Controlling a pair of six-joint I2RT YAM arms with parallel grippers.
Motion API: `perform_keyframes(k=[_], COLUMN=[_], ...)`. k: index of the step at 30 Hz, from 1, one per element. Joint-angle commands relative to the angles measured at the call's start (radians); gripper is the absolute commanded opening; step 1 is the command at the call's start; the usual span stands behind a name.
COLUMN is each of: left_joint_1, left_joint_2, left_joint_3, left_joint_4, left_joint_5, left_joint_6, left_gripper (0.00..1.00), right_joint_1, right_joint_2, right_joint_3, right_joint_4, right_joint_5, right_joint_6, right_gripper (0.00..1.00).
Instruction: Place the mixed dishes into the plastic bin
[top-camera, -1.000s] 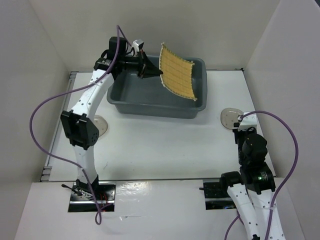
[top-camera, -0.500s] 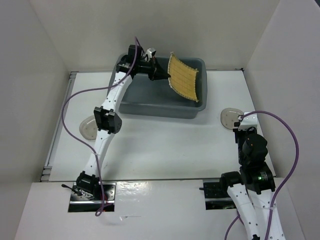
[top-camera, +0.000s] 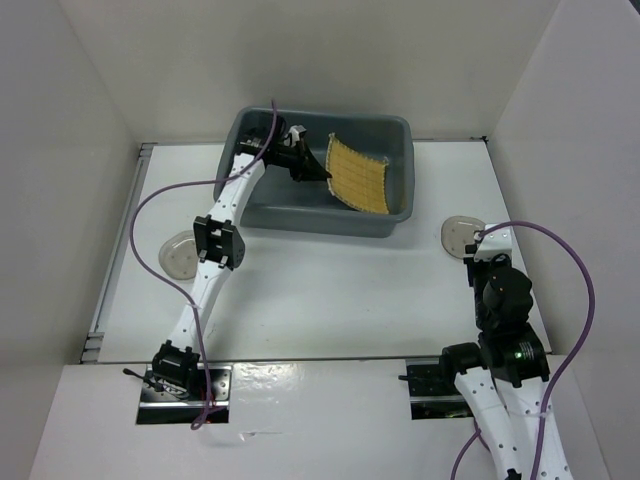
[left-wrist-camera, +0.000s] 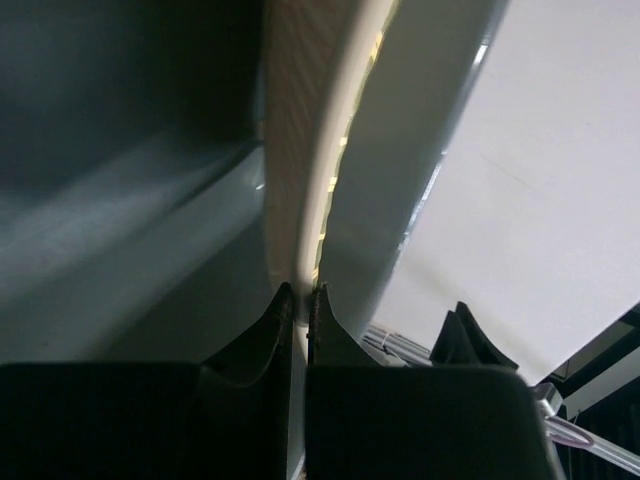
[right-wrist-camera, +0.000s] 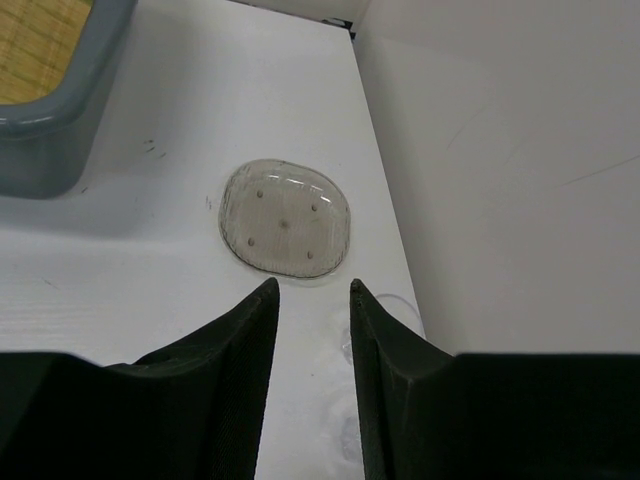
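Note:
My left gripper will next move the mat's edge down toward the bottom of the bin below it, and then let go of it there.
The yellow woven mat (top-camera: 357, 174) hangs tilted inside the dark grey plastic bin (top-camera: 300, 215), toward its right end. My left gripper (top-camera: 321, 172) is shut on the mat's left edge. In the left wrist view the mat (left-wrist-camera: 295, 130) runs edge-on up from the closed fingertips (left-wrist-camera: 302, 292), beside the bin wall (left-wrist-camera: 420, 130). One smoky-grey saucer (top-camera: 180, 252) lies on the table left of the bin, another (top-camera: 461, 234) at the right. My right gripper (right-wrist-camera: 310, 290) stands open just short of that right saucer (right-wrist-camera: 285, 229). A faint clear glass rim (right-wrist-camera: 391, 301) shows by its right finger.
White walls close in the table on the left, back and right; the right wall (right-wrist-camera: 500, 150) stands close to the right saucer. The bin's near right corner (right-wrist-camera: 55, 120) shows in the right wrist view. Purple cables loop from both arms.
The left arm has swung right and down, carrying the mat from above the bin's back rim down inside the bin. The right arm has not moved.

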Motion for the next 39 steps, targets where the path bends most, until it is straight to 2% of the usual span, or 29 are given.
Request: perform_keyframes(k=[1, 3, 7, 8, 10, 11, 12, 15, 16, 18, 21, 24, 26, 29, 32, 34, 36, 37, 38, 39], left_joint_1=[-0.003, -0.003, 0.006, 0.017, 0.017, 0.017, 0.017, 0.017, 0.017, 0.017, 0.008, 0.008, 0.008, -0.001, -0.027, -0.056, -0.075, -0.084, -0.107, -0.119], left_joint_2=[0.017, 0.017, 0.026, 0.026, 0.0, -0.015, -0.025, -0.039, -0.039, -0.039, -0.019, -0.041, -0.097, -0.199, -0.314, -0.451, -0.563, -0.689, -0.753, -0.89], left_joint_3=[0.056, 0.056, 0.056, 0.056, 0.056, 0.056, 0.056, 0.046, 0.062, 0.062, 0.062, 0.062, 0.062, 0.062, 0.021, -0.118, -0.242, -0.311, -0.458, -0.543], left_joint_4=[-0.031, -0.082, -0.233, -0.306, -0.388, -0.389, -0.389, -0.389, -0.389, -0.389, -0.389, -0.389, -0.389, -0.389, -0.389, -0.389, -0.389, -0.389, -0.389, -0.389], left_joint_5=[-0.004, -0.03, -0.101, -0.13, -0.222, -0.253, -0.267, -0.267, -0.267, -0.242, -0.152, -0.15, -0.17, -0.23, -0.286, -0.34, -0.473, -0.536, -0.679, -0.752], left_joint_6=[0.061, 0.089, 0.17, 0.21, 0.247, 0.262, 0.262, 0.262, 0.249, 0.239, 0.23, 0.196, 0.178, 0.129, 0.12, 0.146, 0.175, 0.188, 0.202, 0.213], left_gripper=[0.0, 0.0, 0.01, 0.03, 0.07, 0.1, 0.22, 0.36, 0.49, 0.62, 0.71, 0.77, 0.85, 1.0, 1.0, 1.0, 1.0, 1.0, 1.0, 1.0], right_joint_1=[0.009, 0.009, 0.018, 0.018, 0.018, 0.018, 0.018, 0.018, 0.018, 0.018, 0.018, 0.018, 0.018, 0.018, 0.018, 0.018, 0.009, 0.009, -0.002, -0.002], right_joint_2=[0.01, 0.01, 0.03, 0.03, 0.039, 0.039, 0.039, 0.039, 0.039, 0.039, 0.039, 0.05, 0.05, 0.05, 0.05, 0.073, 0.09, 0.114, 0.139, 0.171], right_joint_3=[-0.001, -0.001, -0.01, -0.01, -0.01, -0.01, -0.01, -0.01, -0.01, -0.01, -0.019, -0.019, -0.029, -0.029, -0.038, -0.048, -0.058, -0.058, -0.032, -0.02], right_joint_4=[0.052, 0.052, 0.052, 0.052, 0.061, 0.061, 0.061, 0.061, 0.061, 0.061, 0.071, 0.071, 0.071, 0.08, 0.089, 0.101, 0.092, 0.082, 0.06, 0.01], right_joint_5=[0.02, 0.02, 0.02, 0.031, 0.031, 0.031, 0.031, 0.04, 0.04, 0.04, 0.04, 0.049, 0.049, 0.058, 0.078, 0.078, 0.065, 0.031, 0.008, 0.008], right_joint_6=[-0.003, -0.003, -0.003, -0.003, -0.003, -0.003, -0.003, -0.003, -0.003, -0.003, -0.003, -0.003, -0.003, 0.006, 0.015, 0.027, 0.017, -0.003, -0.022, -0.032], right_gripper=[0.4, 0.42, 0.61, 0.68, 0.75, 0.77, 0.78, 0.81, 0.81, 0.83, 0.84, 0.87, 0.89, 0.97, 0.98, 0.98, 0.98, 0.98, 0.98, 0.98])
